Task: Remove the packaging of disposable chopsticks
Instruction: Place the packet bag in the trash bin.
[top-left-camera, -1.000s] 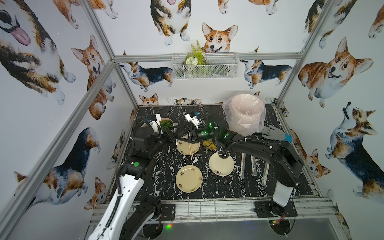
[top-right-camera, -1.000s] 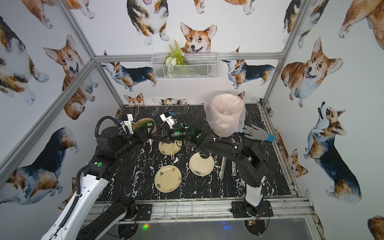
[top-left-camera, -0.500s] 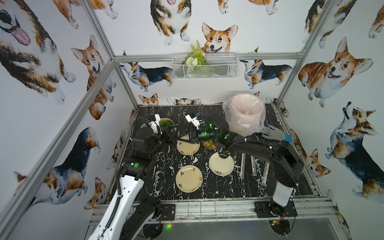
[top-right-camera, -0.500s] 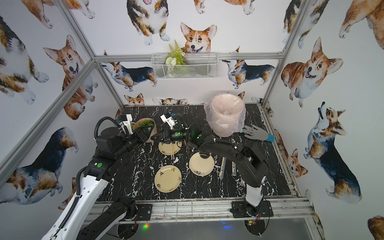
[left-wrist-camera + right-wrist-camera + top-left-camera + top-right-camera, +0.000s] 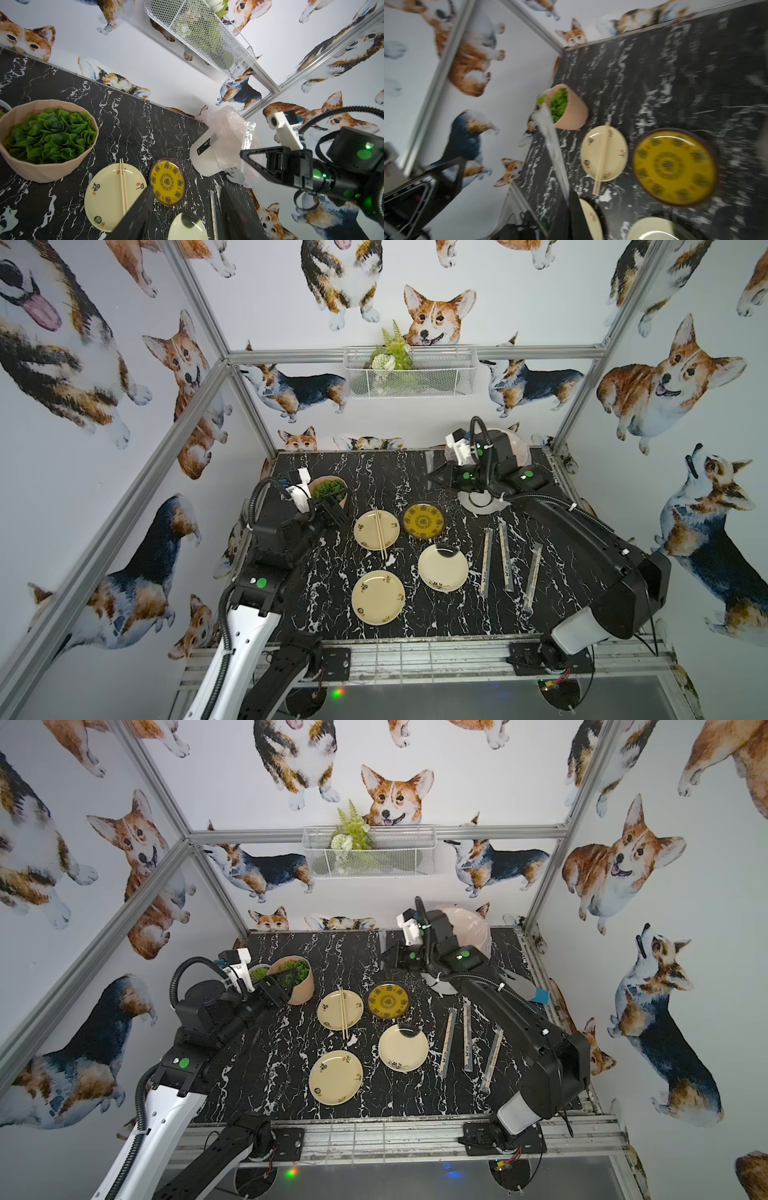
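Note:
My right gripper swings over the white bin's opening (image 5: 469, 926) next, fingers turning down, and releases the sleeve, as the bin is beside it, away from the plant pot.
A bare pair of disposable chopsticks (image 5: 379, 533) (image 5: 123, 185) lies across the far cream plate (image 5: 365, 526). My right gripper (image 5: 434, 477) (image 5: 388, 957) hangs over the back of the table, left of the bin, shut on an empty clear packaging sleeve (image 5: 552, 149) that sticks out from its jaws. My left gripper (image 5: 334, 512) (image 5: 187, 201) is open and holds nothing, beside the plant pot (image 5: 330, 491). Three wrapped pairs (image 5: 486, 560) (image 5: 505, 556) (image 5: 534, 576) lie side by side on the right of the table.
A white bin with a crinkly, pinkish clear liner (image 5: 469, 928) (image 5: 224, 133) stands at the back right, behind my right arm. A yellow plate (image 5: 424, 520) and two more cream plates (image 5: 443, 567) (image 5: 378, 596) sit mid-table. A grey glove (image 5: 519, 982) lies on the right.
Both grippers were close together above the far cream plate. My right gripper has swung back and right with the sleeve. My left gripper has opened and drawn back left to the plant pot.

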